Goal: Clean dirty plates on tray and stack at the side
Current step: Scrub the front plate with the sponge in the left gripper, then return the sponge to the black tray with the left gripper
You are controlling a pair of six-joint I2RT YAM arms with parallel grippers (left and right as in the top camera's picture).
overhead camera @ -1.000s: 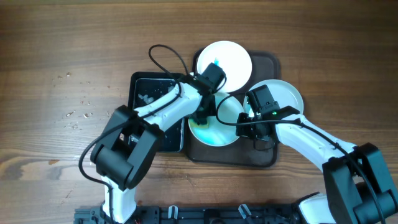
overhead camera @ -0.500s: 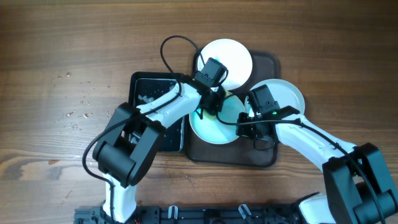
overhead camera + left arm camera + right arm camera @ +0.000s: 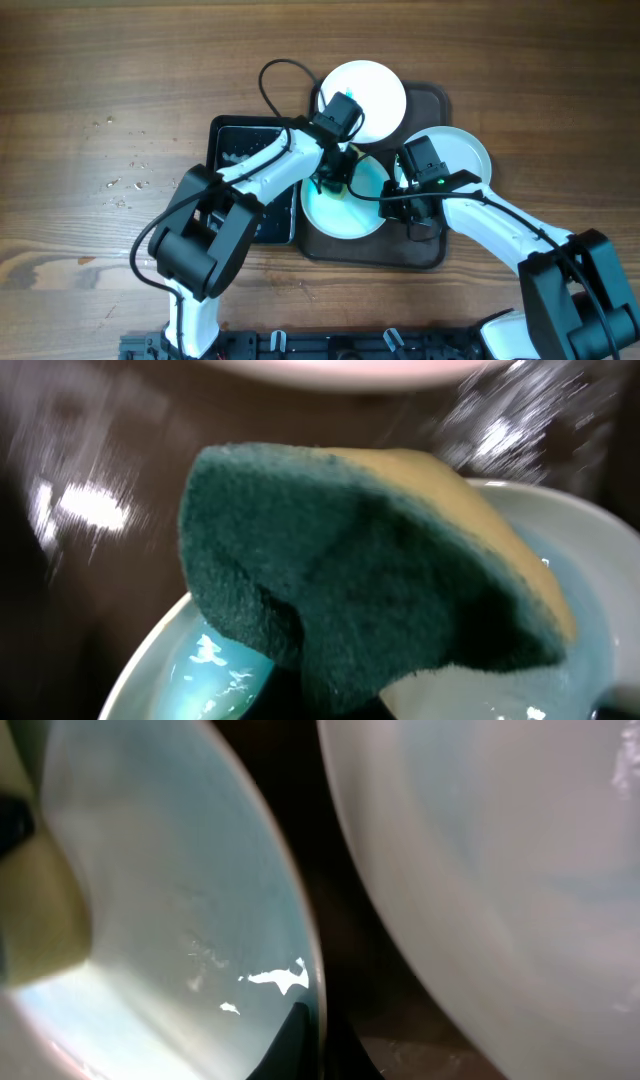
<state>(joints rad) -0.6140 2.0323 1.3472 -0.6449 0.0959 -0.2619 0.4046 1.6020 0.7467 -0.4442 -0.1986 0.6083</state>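
Next, my left gripper lifts the sponge across, lowers it and releases it on the black tray, which lies plate-free to the gripper's left in the overhead view.
Three plates lie on the dark brown tray (image 3: pixel 422 250). The front plate (image 3: pixel 345 215) is smeared blue-green. A white plate (image 3: pixel 375 90) lies at the back and another (image 3: pixel 462 150) at the right. My left gripper (image 3: pixel 333 182) is shut on a teal and yellow sponge (image 3: pixel 350 560), which presses on the front plate (image 3: pixel 190 675). My right gripper (image 3: pixel 400 197) is shut on that plate's right rim (image 3: pixel 305 950), with its fingertips (image 3: pixel 305 1045) on either side of the rim. The right plate (image 3: pixel 500 870) lies close beside it.
A smaller black tray (image 3: pixel 235 150) with wet spots lies to the left of the brown tray, under my left arm. Drops of water (image 3: pixel 125 183) lie on the wooden table at the far left.
My left gripper has swept the sponge over the front plate, first toward the back and then forward again. The blue-green smear has spread. The right gripper has kept its hold on the rim.
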